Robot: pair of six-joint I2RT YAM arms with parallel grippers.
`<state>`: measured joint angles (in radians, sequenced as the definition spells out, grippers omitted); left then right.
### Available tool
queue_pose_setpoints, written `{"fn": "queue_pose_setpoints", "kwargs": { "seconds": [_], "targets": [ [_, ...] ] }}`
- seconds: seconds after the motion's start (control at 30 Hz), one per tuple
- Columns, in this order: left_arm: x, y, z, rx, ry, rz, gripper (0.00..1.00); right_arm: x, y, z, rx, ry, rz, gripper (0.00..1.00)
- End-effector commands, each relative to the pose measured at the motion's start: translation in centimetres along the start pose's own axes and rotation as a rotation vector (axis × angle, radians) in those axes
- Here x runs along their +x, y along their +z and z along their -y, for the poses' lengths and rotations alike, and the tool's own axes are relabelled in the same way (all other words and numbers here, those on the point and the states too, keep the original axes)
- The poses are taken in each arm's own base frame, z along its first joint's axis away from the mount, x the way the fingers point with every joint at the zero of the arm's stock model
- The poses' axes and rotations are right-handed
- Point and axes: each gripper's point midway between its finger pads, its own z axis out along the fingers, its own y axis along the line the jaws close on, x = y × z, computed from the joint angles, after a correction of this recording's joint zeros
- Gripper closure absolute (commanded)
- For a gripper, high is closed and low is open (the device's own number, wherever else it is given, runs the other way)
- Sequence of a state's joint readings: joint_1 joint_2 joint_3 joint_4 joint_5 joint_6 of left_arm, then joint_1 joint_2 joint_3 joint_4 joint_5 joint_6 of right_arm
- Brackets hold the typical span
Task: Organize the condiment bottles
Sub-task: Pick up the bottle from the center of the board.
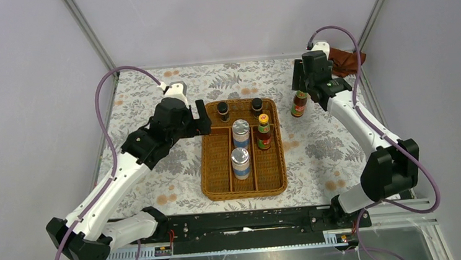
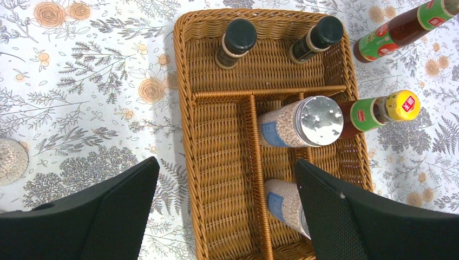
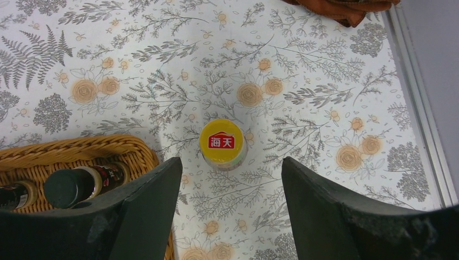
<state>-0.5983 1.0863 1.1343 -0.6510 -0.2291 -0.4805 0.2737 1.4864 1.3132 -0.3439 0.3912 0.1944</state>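
Observation:
My right gripper, open wide enough, will lower around the yellow cap [image 3: 222, 142] and close.
In the wicker tray [image 1: 213, 168], two tiny dark black-capped bottles [image 1: 223, 111] [image 1: 256, 106] stand in the back compartment. Two silver-lidded shakers [image 1: 241, 133] [image 1: 240, 163] stand in the middle column, and one red yellow-capped sauce bottle [image 1: 264, 131] in the right column. The other red sauce bottle [image 1: 300, 103] stands on the table right of the tray. My right gripper [image 3: 231, 160] is open above it, its yellow cap [image 3: 222, 142] just beyond the gap. My left gripper [image 2: 225, 161] is open and empty over the tray's left column. A clear jar of white grains [image 2: 8, 160] shows at the left edge of the left wrist view.
A rust-brown cloth [image 1: 347, 62] lies at the back right corner, behind the right gripper. The tray's left column [image 2: 222, 162] holds nothing. Metal frame posts and grey walls bound the flowered table on three sides.

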Motion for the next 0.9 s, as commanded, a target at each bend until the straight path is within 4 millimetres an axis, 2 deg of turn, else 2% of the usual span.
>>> {"fn": "queue_pose_setpoints", "kwargs": {
  "seconds": [0.0,0.33,0.87],
  "targets": [
    [-0.2,0.4,-0.6,-0.033,-0.009,0.006,0.01,-0.6,1.1,-0.4,-0.029,0.013,0.025,0.25],
    [0.0,0.7,-0.7,-0.044,-0.009,-0.002,0.01,0.6,2.8,-0.4,-0.033,0.008,-0.008,0.25],
    [0.2,1.6,-0.8,-0.057,0.007,-0.016,0.01,1.1,4.5,-0.5,-0.039,0.01,-0.032,0.26]
  ]
}}
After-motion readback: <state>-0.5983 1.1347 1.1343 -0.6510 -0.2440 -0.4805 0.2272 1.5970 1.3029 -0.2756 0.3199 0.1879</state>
